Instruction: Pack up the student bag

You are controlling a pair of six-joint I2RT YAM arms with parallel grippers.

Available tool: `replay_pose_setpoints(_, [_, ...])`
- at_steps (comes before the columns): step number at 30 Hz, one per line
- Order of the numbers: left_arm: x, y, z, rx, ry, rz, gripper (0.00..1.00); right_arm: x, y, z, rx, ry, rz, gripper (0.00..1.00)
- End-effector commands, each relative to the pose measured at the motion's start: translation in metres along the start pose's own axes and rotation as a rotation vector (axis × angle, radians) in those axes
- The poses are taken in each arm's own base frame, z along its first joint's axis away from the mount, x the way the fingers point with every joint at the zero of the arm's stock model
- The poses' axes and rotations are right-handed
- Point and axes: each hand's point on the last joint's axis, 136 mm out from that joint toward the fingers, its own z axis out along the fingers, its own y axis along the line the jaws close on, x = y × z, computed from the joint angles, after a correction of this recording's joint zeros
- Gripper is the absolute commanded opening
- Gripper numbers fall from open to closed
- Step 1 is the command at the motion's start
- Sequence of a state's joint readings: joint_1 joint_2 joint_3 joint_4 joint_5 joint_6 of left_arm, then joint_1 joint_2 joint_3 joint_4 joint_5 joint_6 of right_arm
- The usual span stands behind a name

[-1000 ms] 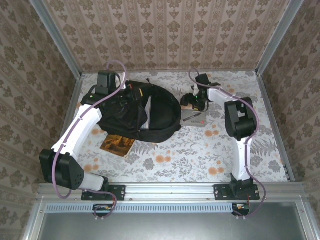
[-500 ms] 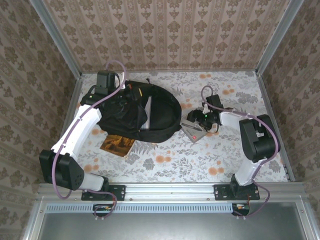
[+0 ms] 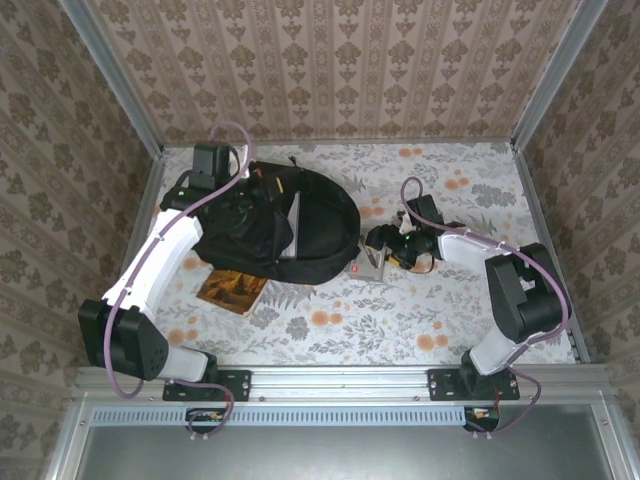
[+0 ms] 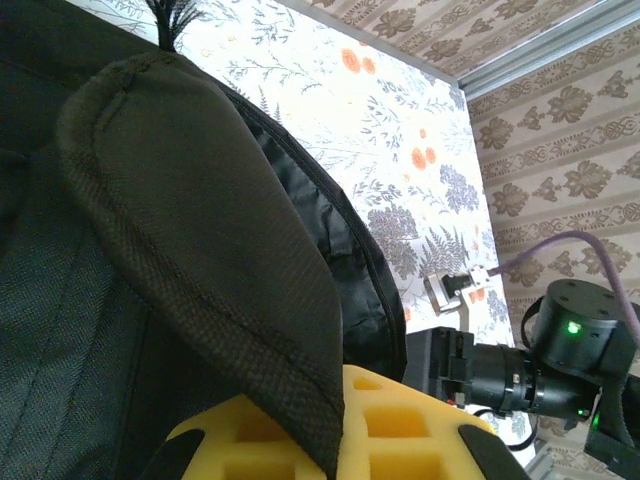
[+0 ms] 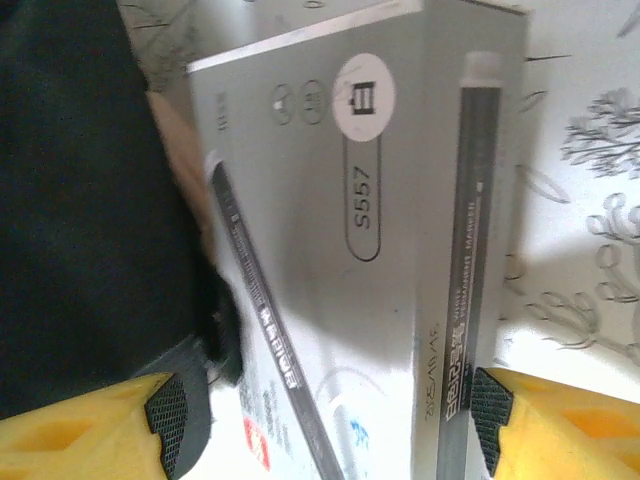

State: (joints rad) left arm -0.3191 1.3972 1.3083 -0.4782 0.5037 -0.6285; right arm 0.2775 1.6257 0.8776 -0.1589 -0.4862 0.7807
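Observation:
The bag's rim is close beside the grey marker box (image 3: 368,266), so my left gripper needs to pull the black fabric flap away from that box and let go of it.
The student bag (image 3: 325,228) lies open at the back left of the table, a large black backpack with its mouth facing right. My left gripper (image 3: 232,192) is at its top left, shut on a black fabric flap (image 4: 200,250) that runs down between the yellow fingers (image 4: 410,430). My right gripper (image 3: 383,250) is just right of the bag's mouth, shut on a grey marker box (image 3: 368,266). In the right wrist view the box (image 5: 380,230) sits between the two pads (image 5: 490,405), with the bag's black fabric (image 5: 70,200) right beside it.
A brown book (image 3: 235,288) lies on the table, partly under the bag's front left edge. Something white (image 3: 296,215) stands inside the bag. Patterned walls and metal rails (image 3: 140,215) close in the table on three sides. The right arm (image 4: 560,360) appears beyond the bag's rim.
My right gripper has moved the marker box forward and turned it, close by the bag's mouth. The left gripper and bag have stayed still.

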Motion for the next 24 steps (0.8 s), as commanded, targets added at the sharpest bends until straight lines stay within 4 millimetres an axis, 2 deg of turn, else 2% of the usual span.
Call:
replay_pose_setpoints(1, [-0.009,-0.006,-0.012,0.007,-0.042,0.039,0.00,0.002,0.030,-0.012,-0.115,-0.006,0.003,0.77])
replay_pose_setpoints(5, [-0.013,-0.001,-0.021,-0.038,-0.071,0.045,0.00,0.001,0.039,-0.016,-0.164,-0.028,0.009,0.77])
replay_pose_setpoints(15, [-0.022,0.013,-0.046,-0.139,-0.156,0.030,0.00,-0.004,0.064,-0.007,-0.265,-0.045,0.035,0.77])
replay_pose_setpoints(20, [-0.027,0.029,-0.066,-0.224,-0.228,0.004,0.00,-0.011,0.083,-0.007,-0.283,-0.063,0.019,0.77])
replay_pose_setpoints(24, [-0.032,0.042,-0.087,-0.276,-0.303,-0.042,0.00,-0.018,0.094,0.005,-0.282,-0.054,0.013,0.77])
